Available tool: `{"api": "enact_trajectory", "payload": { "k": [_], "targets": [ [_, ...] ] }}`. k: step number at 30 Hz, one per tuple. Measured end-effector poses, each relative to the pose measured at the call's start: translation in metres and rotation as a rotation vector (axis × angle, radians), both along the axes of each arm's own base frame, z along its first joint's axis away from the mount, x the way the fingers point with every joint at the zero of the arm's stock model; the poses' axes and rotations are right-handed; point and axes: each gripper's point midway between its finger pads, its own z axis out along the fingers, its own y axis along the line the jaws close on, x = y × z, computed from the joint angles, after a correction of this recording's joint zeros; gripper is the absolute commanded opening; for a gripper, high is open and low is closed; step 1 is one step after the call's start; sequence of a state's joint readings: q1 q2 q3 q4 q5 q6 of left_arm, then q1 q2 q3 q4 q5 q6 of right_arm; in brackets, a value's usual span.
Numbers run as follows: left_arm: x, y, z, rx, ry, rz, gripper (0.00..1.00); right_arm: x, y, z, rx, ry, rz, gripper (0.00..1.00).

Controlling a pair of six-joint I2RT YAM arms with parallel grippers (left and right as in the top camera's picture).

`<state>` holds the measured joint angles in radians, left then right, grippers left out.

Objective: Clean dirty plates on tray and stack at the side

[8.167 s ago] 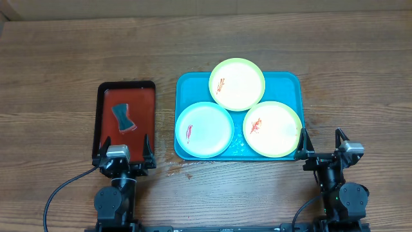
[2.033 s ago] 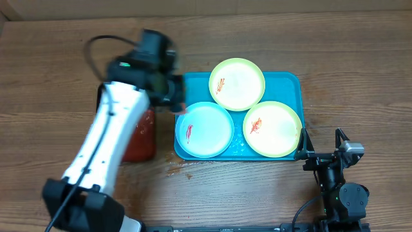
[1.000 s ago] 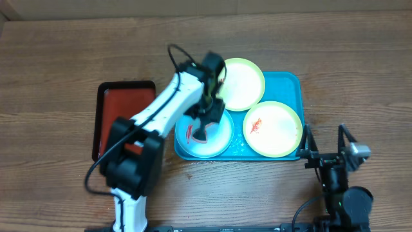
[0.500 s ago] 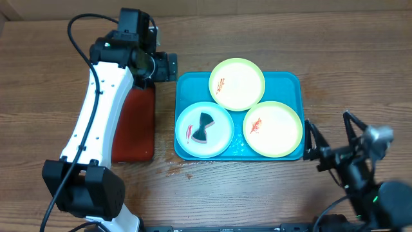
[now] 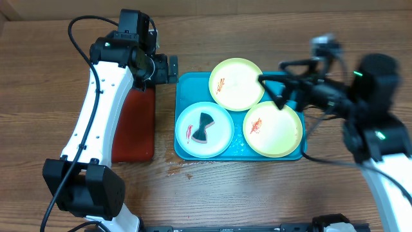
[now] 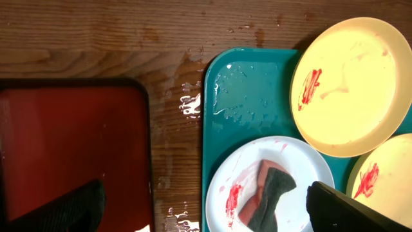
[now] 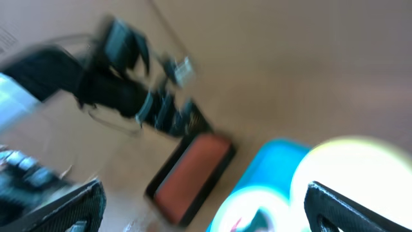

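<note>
Next, my right gripper needs to move down and across to its left in the overhead view, onto the white plate's rim, since the white plate's rim borders a tray gap.
Three plates lie on the turquoise tray (image 5: 187, 90): a yellow-green plate (image 5: 237, 84) at the back, another yellow-green plate (image 5: 273, 129) at the front right, and a white plate (image 5: 219, 138) at the front left. All have red smears. A dark sponge (image 5: 205, 127) lies on the white plate. My left gripper (image 5: 171, 69) is open and empty above the tray's back left corner. My right gripper (image 5: 273, 84) is open and empty, raised over the tray between the two yellow-green plates. The left wrist view shows the sponge (image 6: 267, 193), the white plate (image 6: 309, 171) and the tray (image 6: 244, 96).
A red tray with a black rim (image 5: 136, 129) stands left of the turquoise tray, partly under my left arm, and shows in the left wrist view (image 6: 71, 142). Water spots lie on the wood between the trays (image 6: 190, 103). The right wrist view is blurred.
My right arm has risen from the front right edge and swung left over the tray. My left gripper has moved to near the tray's back left corner. The sponge stays on the white plate.
</note>
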<state>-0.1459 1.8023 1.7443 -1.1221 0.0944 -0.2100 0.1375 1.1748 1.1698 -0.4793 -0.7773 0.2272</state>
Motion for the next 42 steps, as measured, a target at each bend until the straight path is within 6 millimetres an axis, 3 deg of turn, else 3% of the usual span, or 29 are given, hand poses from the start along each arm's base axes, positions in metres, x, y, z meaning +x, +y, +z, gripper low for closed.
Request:
{"api": "enact_trajectory", "payload": {
  "k": [4,7,12,19,25,34,42],
  "targets": [
    [-0.003,0.000,-0.001,0.002,0.015,0.000,1.00,0.003,0.024,-0.079,-0.143,0.309,-0.020,0.78],
    [-0.004,0.000,-0.002,0.002,0.016,0.000,1.00,0.003,0.037,-0.138,-0.317,0.541,-0.062,0.77],
    [-0.003,0.000,-0.001,0.001,0.013,0.000,1.00,0.014,0.047,-0.184,-0.445,0.659,-0.075,0.78],
    [-0.002,0.000,-0.001,-0.001,0.008,-0.001,1.00,0.023,0.048,-0.257,-0.636,0.728,-0.111,0.41],
    [-0.002,0.000,-0.001,-0.002,0.009,-0.001,1.00,0.023,0.041,-0.285,-0.729,0.748,-0.136,0.40],
    [-0.005,-0.007,-0.002,-0.034,0.021,-0.017,1.00,0.017,0.040,-0.296,-0.757,0.745,-0.078,0.40],
    [-0.020,-0.022,-0.028,-0.037,0.083,-0.074,1.00,-0.001,0.040,-0.312,-0.746,0.789,-0.028,0.40]
  ]
}}
